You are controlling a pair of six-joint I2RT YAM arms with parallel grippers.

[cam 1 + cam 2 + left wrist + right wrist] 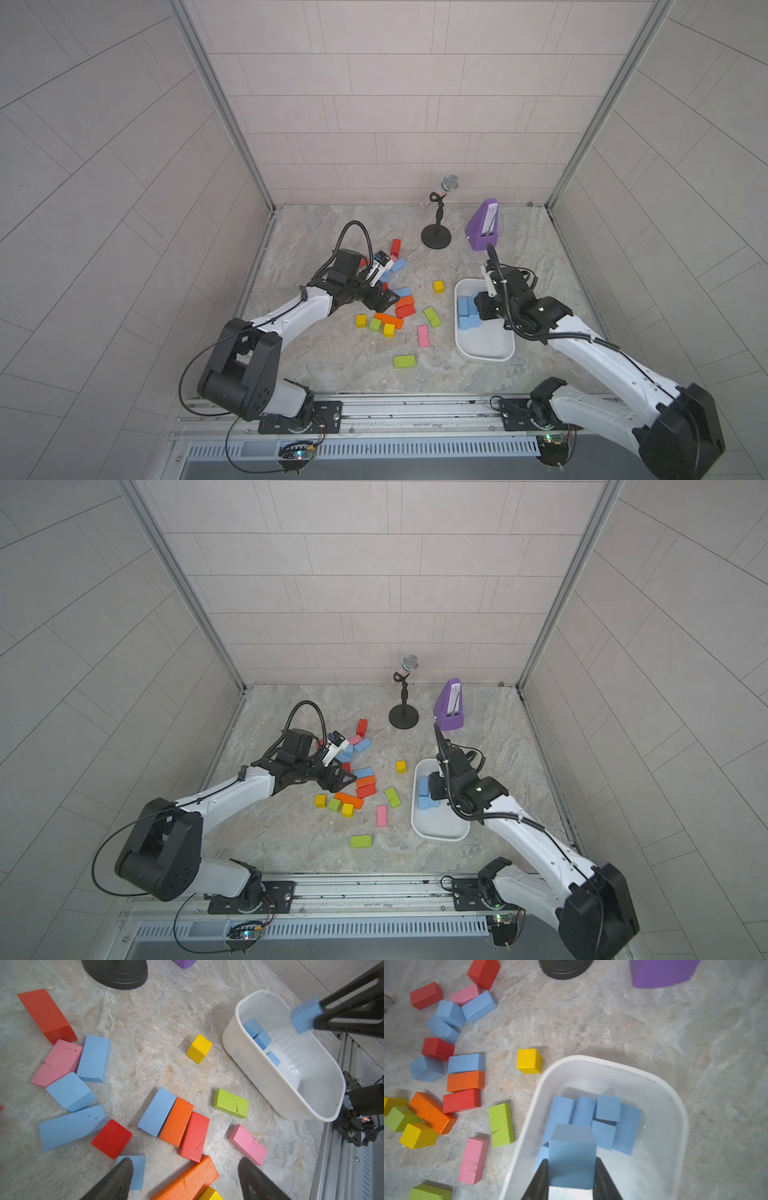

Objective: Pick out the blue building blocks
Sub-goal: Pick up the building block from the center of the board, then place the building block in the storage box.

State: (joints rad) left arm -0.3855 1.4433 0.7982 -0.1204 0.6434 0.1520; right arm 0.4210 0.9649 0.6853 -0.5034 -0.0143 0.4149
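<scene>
I should next lower my right gripper slightly back onto the bare bottom of the tub and let go of the blue block, because that bare bottom shows on the near side of the blue blocks.
Several blue building blocks (94, 1058) lie loose among other coloured blocks on the stone table; both top views show them (398, 265) (362, 744). My left gripper (186, 1169) hangs open over this pile (383, 298), with a small blue block (134, 1172) beside one fingertip and nothing held. Several more blue blocks (608, 1108) lie in the white tub (675, 1105) (486, 353). My right gripper (572, 1167) is shut on a blue block (572, 1157) and holds it above the tub. The left wrist view shows that held block (305, 1015) over the tub's rim (270, 993).
Red (395, 247), orange (388, 320), yellow (438, 286), green (404, 361) and pink (423, 336) blocks are scattered left of the tub. A microphone on a black stand (436, 237) and a purple metronome (482, 226) stand at the back. Walls enclose the table.
</scene>
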